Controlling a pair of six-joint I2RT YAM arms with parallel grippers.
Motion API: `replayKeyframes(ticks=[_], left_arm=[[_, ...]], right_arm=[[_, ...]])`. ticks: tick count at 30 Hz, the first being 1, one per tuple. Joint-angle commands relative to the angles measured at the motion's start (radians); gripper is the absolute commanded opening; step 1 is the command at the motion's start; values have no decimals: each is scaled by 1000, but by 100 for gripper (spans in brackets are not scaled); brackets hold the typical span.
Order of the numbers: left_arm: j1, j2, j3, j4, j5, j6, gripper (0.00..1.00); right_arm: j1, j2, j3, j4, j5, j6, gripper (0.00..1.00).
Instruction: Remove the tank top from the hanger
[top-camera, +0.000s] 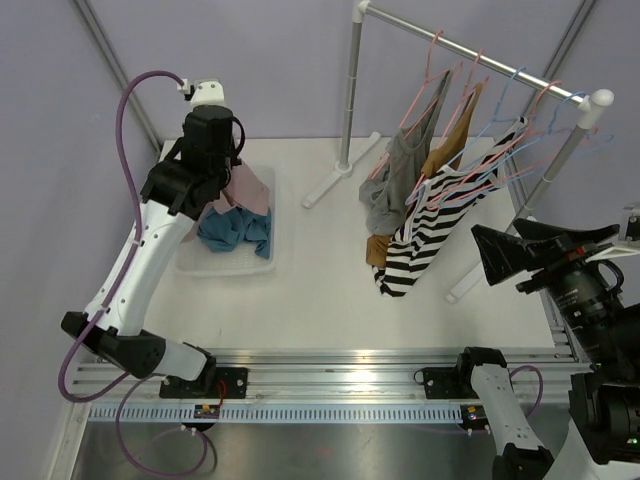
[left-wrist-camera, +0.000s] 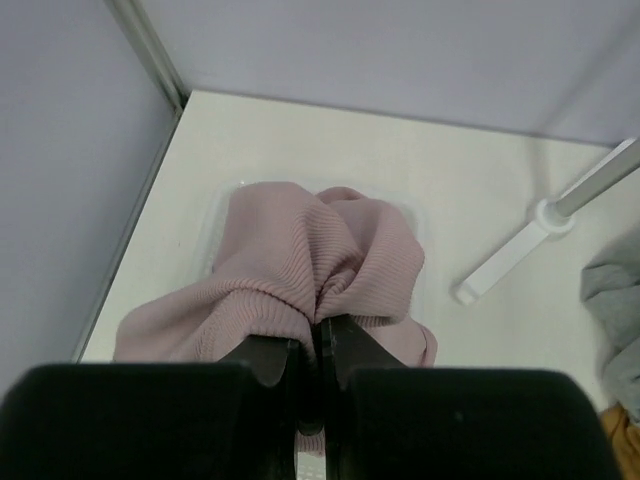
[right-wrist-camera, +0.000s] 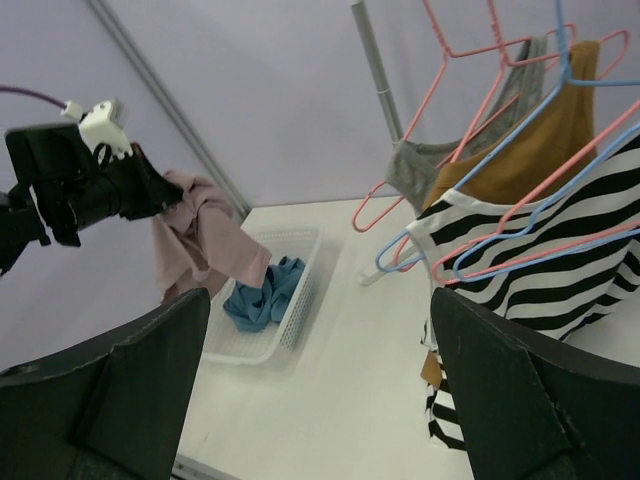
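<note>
I will next lower the pink tank top with my left gripper into the far part of the white basket (top-camera: 226, 268), past the blue garment.
My left gripper (top-camera: 226, 186) is shut on a pink ribbed tank top (top-camera: 247, 189) and holds it above the white basket (top-camera: 226, 268). In the left wrist view the pink tank top (left-wrist-camera: 320, 250) is pinched between the shut gripper (left-wrist-camera: 322, 335). From the right wrist view it (right-wrist-camera: 200, 240) hangs free of any hanger. My right gripper (top-camera: 497, 230) is open and empty at the table's right side, near a black-and-white striped top (top-camera: 440, 225) on the rack; its fingers (right-wrist-camera: 110, 390) frame that view.
A blue garment (top-camera: 235, 232) lies in the basket. The clothes rack (top-camera: 470, 48) at the back right carries grey (top-camera: 395, 185), mustard (top-camera: 450, 150) and striped tops on pink and blue hangers (right-wrist-camera: 420, 250). Its white foot (left-wrist-camera: 510, 255) lies on the table.
</note>
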Motion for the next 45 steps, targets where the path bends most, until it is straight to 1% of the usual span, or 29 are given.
replayKeyframes(ticks=[1, 3, 5, 8, 11, 15, 17, 20, 21, 22, 25, 29, 32, 34, 36, 37, 38, 39, 40, 41, 42, 43, 44, 45], left_arm=[[84, 26, -16, 2, 151, -31, 0], [119, 41, -31, 4, 214, -34, 0], [136, 72, -28, 7, 246, -42, 0], [167, 121, -9, 8, 306, -56, 0], [201, 165, 33, 4, 379, -71, 0], [250, 221, 108, 2, 487, -94, 0], [274, 245, 148, -7, 513, -126, 0], [303, 270, 131, -16, 452, -157, 0], [317, 274, 122, -24, 389, -177, 0], [326, 278, 107, -28, 366, -188, 0], [356, 296, 32, -24, 343, -197, 0], [359, 392, 54, -88, 260, -194, 0], [359, 468, 64, -99, 300, -165, 0], [357, 506, 83, -123, 353, -154, 0], [351, 550, 99, -153, 414, -131, 1], [349, 566, 128, -168, 418, -131, 6], [349, 572, 131, -173, 421, -130, 14], [349, 578, 130, -171, 453, -119, 25], [349, 577, 133, -180, 458, -119, 34], [349, 578, 146, -188, 458, -120, 39], [349, 565, 153, -199, 473, -122, 44], [349, 549, 160, -203, 479, -122, 56], [348, 532, 169, -206, 485, -123, 64], [349, 479, 165, -200, 505, -125, 70]], right_arm=[[-1, 62, 33, 20, 126, 21, 99], [-1, 75, 15, 74, 142, 35, 99], [-1, 105, 9, 112, 132, 67, 100], [-1, 165, 9, 144, 68, 98, 99], [-1, 203, -13, 181, 4, 133, 99], [-1, 216, -47, 194, -9, 135, 100], [-1, 213, -56, 195, -4, 125, 100], [-1, 214, -59, 178, -3, 104, 99], [-1, 216, -50, 172, 0, 95, 99], [-1, 219, -45, 166, 2, 90, 100], [-1, 233, -28, 152, 13, 76, 99], [-1, 265, -10, 158, 13, 89, 100], [-1, 294, 8, 145, 36, 69, 99], [-1, 321, 57, 91, 101, 40, 99], [-1, 375, 112, 56, 134, 18, 99], [-1, 412, 128, 25, 148, 4, 100], [-1, 429, 140, 17, 137, -8, 100], [-1, 440, 145, 17, 140, -13, 100], [-1, 447, 147, 20, 142, -5, 100], [-1, 469, 147, 23, 145, -5, 99], [-1, 481, 153, 25, 131, -7, 100], [-1, 513, 159, 22, 120, -2, 99], [-1, 530, 166, 19, 112, 4, 97], [-1, 548, 182, 17, 105, 10, 94]])
